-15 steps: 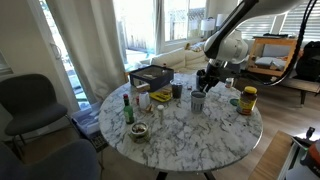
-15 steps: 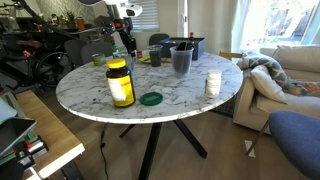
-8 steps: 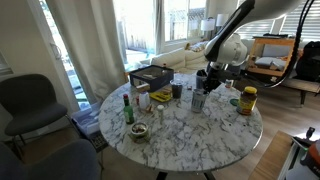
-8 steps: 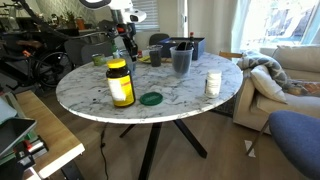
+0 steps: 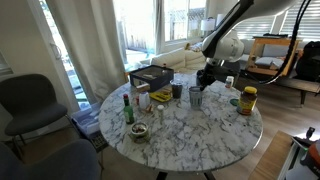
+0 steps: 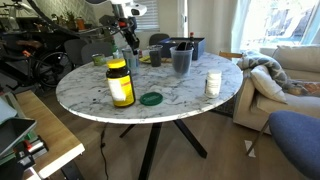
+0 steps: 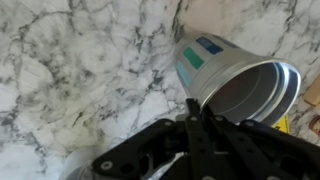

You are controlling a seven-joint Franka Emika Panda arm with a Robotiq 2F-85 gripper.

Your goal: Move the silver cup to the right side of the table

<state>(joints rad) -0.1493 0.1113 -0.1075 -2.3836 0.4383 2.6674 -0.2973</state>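
Observation:
The silver cup should next go up and across with my gripper, past the dark grey-blue cup to the bare marble (image 6: 199,77) beside the white bottle. My gripper will lower it there and let go of the silver cup's rim.
The silver cup (image 7: 235,80) is a straight-sided metal tumbler with a blue and green label; its open mouth fills the right of the wrist view. My gripper (image 7: 190,103) has its fingers pressed together at the cup's rim and looks shut on the wall. In both exterior views the gripper (image 5: 203,84) (image 6: 129,50) hangs right over the cup (image 5: 196,97) (image 6: 130,60), near the middle of the round marble table (image 5: 190,140). I cannot tell whether the cup's base touches the table.
A yellow-lidded jar (image 5: 247,100) stands near the table's edge. A dark grey-blue cup (image 6: 181,58), a black box (image 5: 150,76), a green bottle (image 5: 127,108), a white bottle (image 6: 213,84) and a green lid (image 6: 151,98) also stand on the table.
The arm and gripper have risen slightly over the cup. The cup sits at almost the same spot, perhaps a little higher.

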